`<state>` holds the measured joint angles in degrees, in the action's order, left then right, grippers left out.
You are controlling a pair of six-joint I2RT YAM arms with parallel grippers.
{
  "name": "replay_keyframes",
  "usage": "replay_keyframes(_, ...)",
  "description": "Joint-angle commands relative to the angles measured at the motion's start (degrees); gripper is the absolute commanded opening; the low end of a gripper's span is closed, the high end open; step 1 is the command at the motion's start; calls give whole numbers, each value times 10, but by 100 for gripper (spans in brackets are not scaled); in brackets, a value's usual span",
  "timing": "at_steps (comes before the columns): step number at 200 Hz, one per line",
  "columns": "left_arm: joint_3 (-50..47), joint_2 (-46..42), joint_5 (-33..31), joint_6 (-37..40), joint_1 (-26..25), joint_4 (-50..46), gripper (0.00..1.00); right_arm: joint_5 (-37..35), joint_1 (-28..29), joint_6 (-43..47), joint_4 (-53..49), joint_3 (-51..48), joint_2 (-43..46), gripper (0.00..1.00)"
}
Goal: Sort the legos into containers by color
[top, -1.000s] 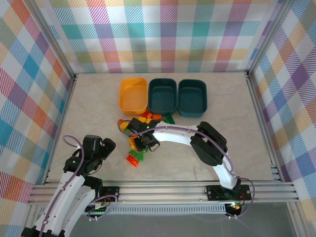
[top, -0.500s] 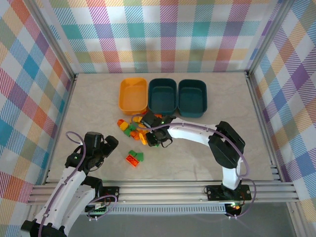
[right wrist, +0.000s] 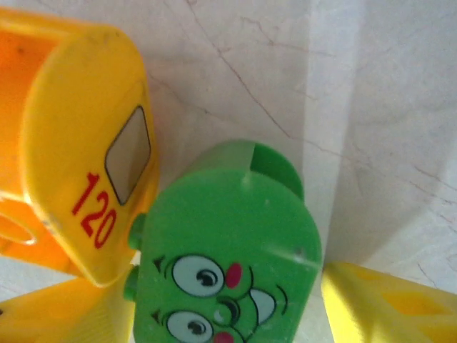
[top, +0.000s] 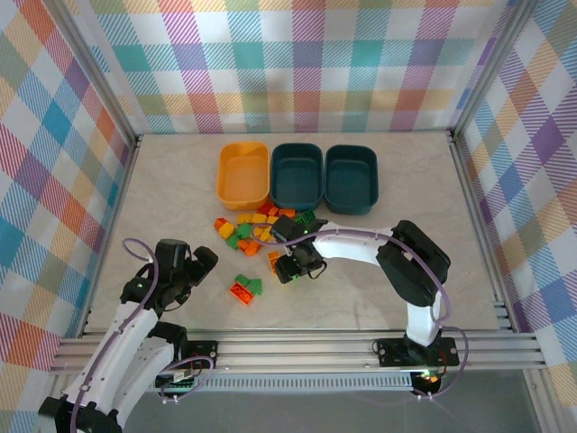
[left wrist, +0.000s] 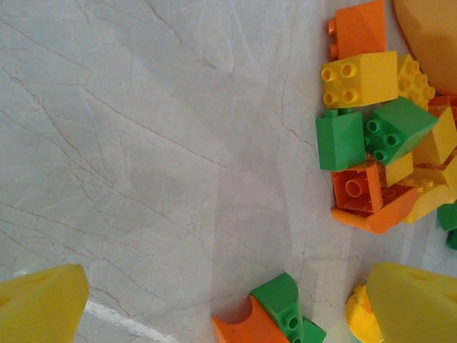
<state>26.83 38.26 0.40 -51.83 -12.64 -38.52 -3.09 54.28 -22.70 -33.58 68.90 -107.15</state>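
The green brick sits between the fingers of my right gripper. I will keep the gripper low next and close its fingers onto the brick's sides.
The legos lie in a loose pile [top: 252, 233] of red-orange, yellow and green bricks in front of the containers: an orange-yellow tub [top: 243, 173] and two dark teal tubs [top: 297, 174] [top: 351, 178]. My right gripper [top: 297, 268] is down at the pile's near right edge. A green brick with a cartoon face [right wrist: 228, 257] sits between its yellow fingers [right wrist: 385, 300], close on both sides. A yellow piece marked 120 [right wrist: 86, 164] lies beside it. My left gripper [left wrist: 225, 307] is open over bare table, with an orange and green pair [left wrist: 275, 321] near it.
The orange and green pair [top: 243, 289] lies apart from the pile, between the two grippers. Metal rails [top: 469, 225] and checked walls close in the table. Bare tabletop [top: 162, 198] lies to the left and at the near right.
My right gripper swung right from the pile's near left edge, then came a little nearer, and its jaws widened. Some bricks shifted with it. The left arm barely moved.
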Motion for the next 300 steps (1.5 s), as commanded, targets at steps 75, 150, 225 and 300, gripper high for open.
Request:
replay_keyframes(75, 7, 22, 20, -7, 0, 29, 100, -22, -9, 44, -1, 12, -1, 54)
replay_keyframes(150, 20, 24, 21, -2, 0, 24, 100, -39, -14, 57, -7, 21, -2, 39)
replay_keyframes(225, 45, 57, 67, 24, 0, 48, 100, -69, -54, 22, -31, -28, 115, 33)
replay_keyframes(300, 35, 87, 167, 58, -8, 103, 100, -59, -214, 26, -21, 32, 155, 32)
